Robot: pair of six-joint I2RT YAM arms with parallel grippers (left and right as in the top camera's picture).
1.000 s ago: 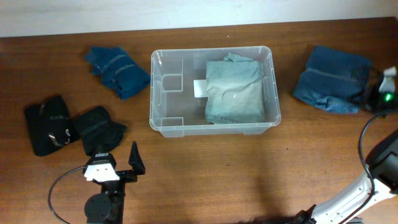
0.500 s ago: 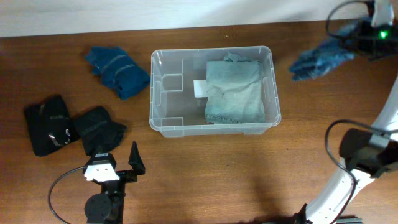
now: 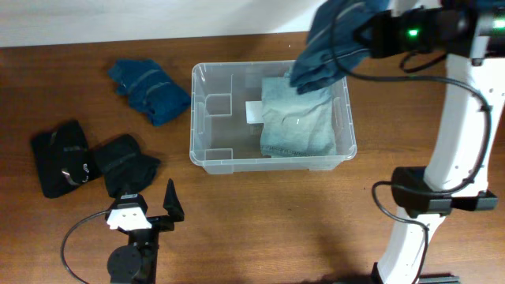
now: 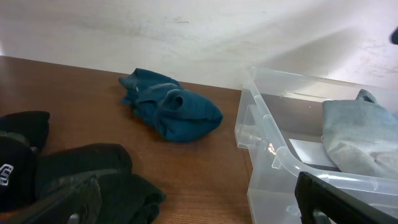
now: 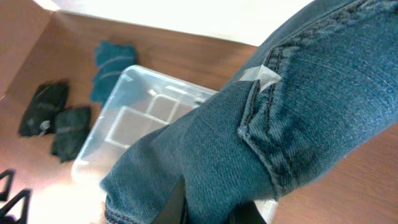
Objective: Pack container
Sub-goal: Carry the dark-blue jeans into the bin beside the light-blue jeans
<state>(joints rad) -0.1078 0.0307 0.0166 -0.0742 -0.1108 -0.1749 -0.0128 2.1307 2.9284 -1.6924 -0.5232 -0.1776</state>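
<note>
The pale green garment [image 3: 296, 118] lies below the robot's right gripper, down, back and to the left in the overhead view, so the gripper needs to move that way to let go of the jeans [image 3: 323, 43].
The clear plastic container [image 3: 203, 118] stands mid-table with a folded pale green garment [image 3: 296, 118] in its right half. It also shows in the left wrist view [image 4: 267, 149] and the right wrist view [image 5: 118, 124]. My right gripper [image 3: 359, 35] is shut on folded blue jeans [image 3: 323, 43] and holds them in the air above the container's far right corner. The jeans [image 5: 280, 118] fill the right wrist view and hide most of the fingers [image 5: 208, 208]. My left gripper [image 3: 150, 209] is open and empty near the front left, close to the black clothes.
A teal folded garment [image 3: 150, 91] lies left of the container; it also shows in the left wrist view [image 4: 171, 112]. Two black garments [image 3: 59, 158] [image 3: 126, 162] lie at the far left. A white wall runs along the table's far edge.
My right gripper has lifted the blue jeans from the table's right side and carried them left, to above the container's far right corner. The left arm has not moved.
</note>
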